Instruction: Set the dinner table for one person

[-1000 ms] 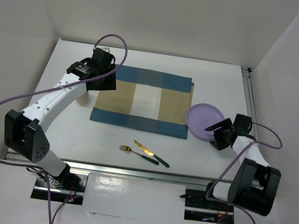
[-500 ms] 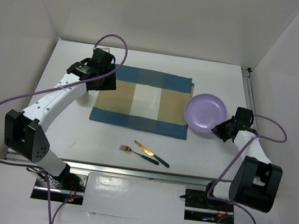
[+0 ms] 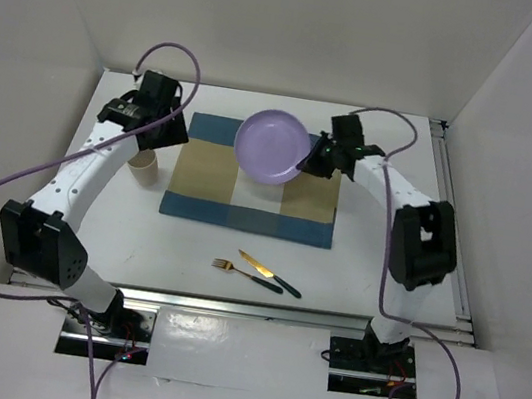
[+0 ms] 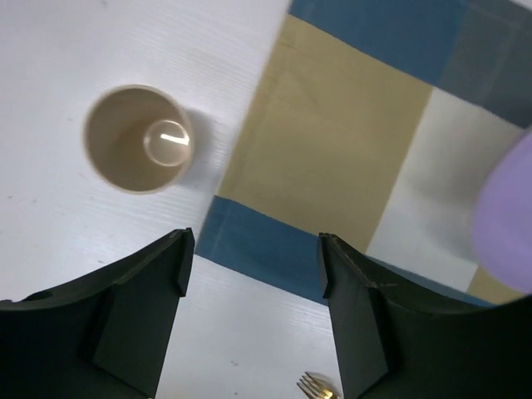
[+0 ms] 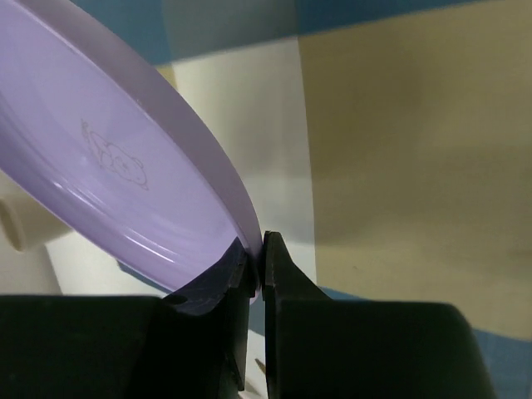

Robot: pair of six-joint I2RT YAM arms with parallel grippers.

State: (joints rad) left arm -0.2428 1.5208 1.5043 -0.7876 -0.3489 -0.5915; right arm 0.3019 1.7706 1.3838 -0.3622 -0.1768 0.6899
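Observation:
The right gripper lowers to the left in the top view and releases the plate next. The placemat's white middle (image 3: 257, 194) (image 5: 270, 141) lies below the gripper on that side.
A purple plate (image 3: 272, 146) hangs tilted above the blue-and-tan checked placemat (image 3: 211, 179) on the white dinner table (image 3: 367, 266). My right gripper (image 3: 304, 162) is shut on the plate's right rim; in the right wrist view the fingertips (image 5: 256, 253) pinch the edge of the plate (image 5: 125, 166). My left gripper (image 4: 253, 249) is open and empty, high above the placemat's left edge (image 4: 332, 158). A tan paper cup (image 3: 143, 166) stands upright on the table left of the placemat, also in the left wrist view (image 4: 137, 139).
A gold fork (image 3: 225, 266) and a gold-bladed knife with a dark handle (image 3: 269, 274) lie side by side near the front edge. The fork's tines (image 4: 318, 387) show between the left fingers. A metal rail (image 3: 447, 208) borders the table's right side.
The right arm has carried the plate from the table right of the placemat up and left over it. The left arm has pulled back left, uncovering the cup.

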